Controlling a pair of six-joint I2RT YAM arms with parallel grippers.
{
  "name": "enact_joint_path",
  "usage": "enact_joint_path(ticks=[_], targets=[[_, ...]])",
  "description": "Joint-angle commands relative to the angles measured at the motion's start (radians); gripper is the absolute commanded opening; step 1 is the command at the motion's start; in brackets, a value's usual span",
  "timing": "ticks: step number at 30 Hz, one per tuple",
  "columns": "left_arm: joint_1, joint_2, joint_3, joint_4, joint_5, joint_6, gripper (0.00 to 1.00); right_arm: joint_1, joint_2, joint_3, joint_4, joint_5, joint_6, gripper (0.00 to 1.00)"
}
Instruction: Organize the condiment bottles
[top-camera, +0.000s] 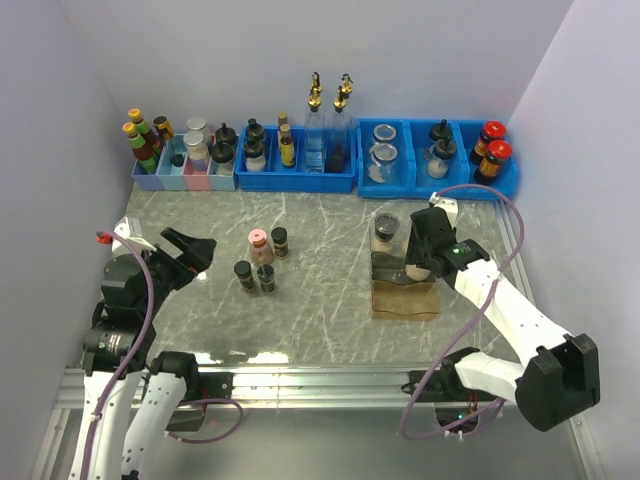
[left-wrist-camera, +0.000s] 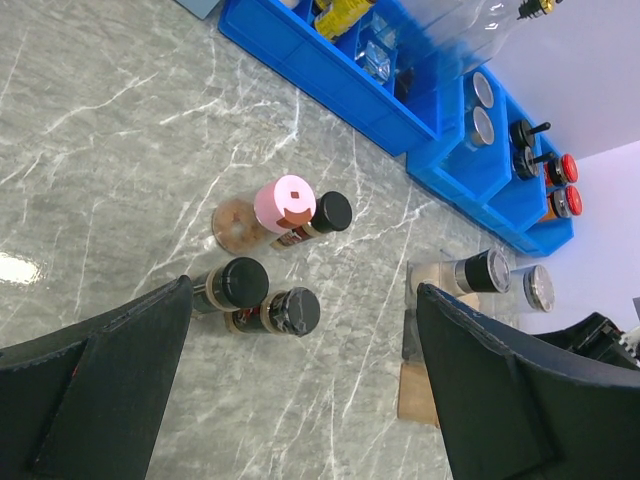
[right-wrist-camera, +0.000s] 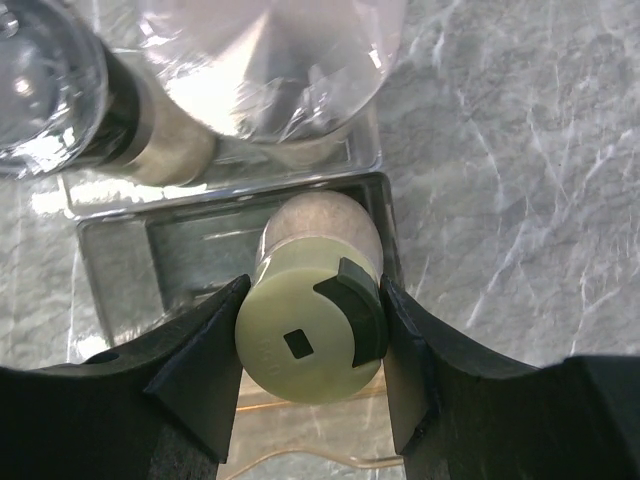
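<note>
My right gripper lowers into the end of the middle, grey bin and opens next, since the bin has room in front of the wider clear-lidded jar (right-wrist-camera: 270, 60).
Four small spice jars stand in a cluster mid-table: a pink-lidded jar (top-camera: 258, 241) (left-wrist-camera: 288, 204) and three black-lidded jars (top-camera: 280, 238) (top-camera: 243, 271) (top-camera: 266, 276). My left gripper (top-camera: 197, 256) (left-wrist-camera: 300, 400) is open and empty, just left of the cluster. A row of three see-through plastic bins, clear, grey and amber, stands to the right, with a dark-lidded jar (top-camera: 386, 228) (left-wrist-camera: 482, 270) in the clear one. My right gripper (top-camera: 420, 268) (right-wrist-camera: 312, 300) is shut on a pale-yellow-lidded jar (right-wrist-camera: 300, 350) with beige contents, held in the rack's middle, grey bin (right-wrist-camera: 190, 250). A wider clear-lidded jar (right-wrist-camera: 270, 60) stands behind it.
Blue bins (top-camera: 296, 178) line the back wall, holding other jars, two tall gold-spouted bottles (top-camera: 328, 125) and red-capped sauce bottles (top-camera: 491, 150). Small pastel bins (top-camera: 185, 178) with bottles stand at the back left. The walls close in on both sides.
</note>
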Motion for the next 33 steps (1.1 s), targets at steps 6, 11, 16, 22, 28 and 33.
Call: enact_joint_path(ticks=[6, 11, 16, 22, 28, 33], targets=[[0.000, 0.006, 0.014, 0.049, 0.022, -0.004, 0.99, -0.058, 0.076, 0.010, 0.053, 0.011, 0.029, 0.00], [-0.002, 0.008, 0.017, 0.044, 0.028, -0.004, 0.99, -0.058, 0.094, -0.014, 0.083, 0.003, 0.040, 0.00], [0.000, -0.012, 0.019, 0.033, 0.010, 0.001, 0.99, -0.058, 0.123, -0.025, 0.103, 0.005, 0.046, 0.16], [-0.002, -0.001, 0.009, 0.036, 0.015, 0.001, 0.99, -0.059, 0.085, -0.043, 0.103, 0.029, 0.066, 0.60], [0.000, 0.002, 0.040, 0.018, -0.028, 0.004, 0.99, -0.050, 0.001, -0.042, 0.082, -0.006, 0.058, 0.87], [0.000, -0.015, 0.043, 0.016, -0.027, -0.002, 0.99, -0.017, -0.137, 0.018, 0.025, -0.069, 0.030, 0.96]])
